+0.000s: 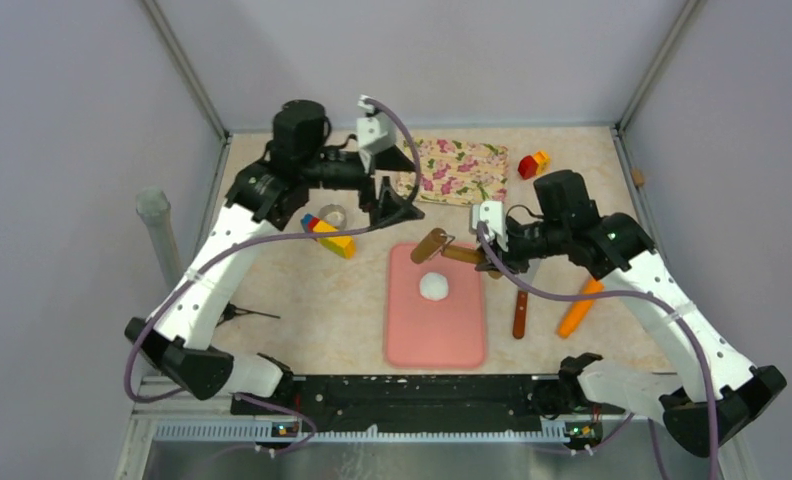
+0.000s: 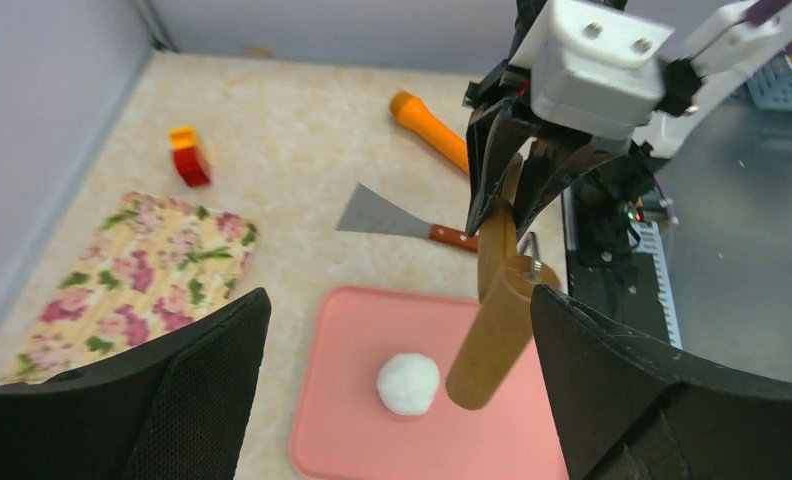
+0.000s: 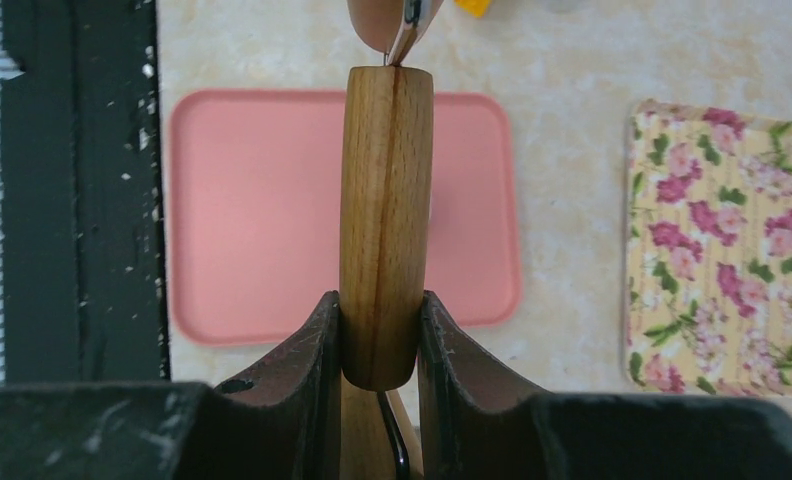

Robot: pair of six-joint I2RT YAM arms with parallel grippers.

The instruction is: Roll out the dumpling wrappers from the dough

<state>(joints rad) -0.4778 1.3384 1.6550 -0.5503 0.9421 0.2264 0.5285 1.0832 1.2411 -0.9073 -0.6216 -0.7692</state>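
Observation:
My left gripper should move back and across onto the rolling pin's handle (image 1: 460, 253) (image 2: 496, 256) beside its roller, because that handle is to the gripper's right in the top view.
The dough (image 1: 434, 286) is a small white ball in the upper half of the pink mat (image 1: 435, 335). It also shows in the left wrist view (image 2: 408, 383). No dumpling wrappers are in view. My right gripper (image 1: 489, 262) is shut on a wooden rolling pin (image 1: 442, 246) and holds it tilted above the mat's far right corner, just beyond the dough. In the right wrist view the rolling pin (image 3: 386, 200) sits between the shut fingers of the right gripper (image 3: 382, 340) and hides the dough. My left gripper (image 1: 397, 185) is open and empty, raised behind the mat; the left wrist view (image 2: 400, 300) looks down on the dough.
A floral cloth (image 1: 459, 170) and a red-yellow block (image 1: 532, 163) lie at the back. A metal ring (image 1: 332, 215) and coloured blocks (image 1: 330, 237) sit left of the mat. A scraper (image 1: 521, 305) and an orange-handled tool (image 1: 580, 305) lie right of it.

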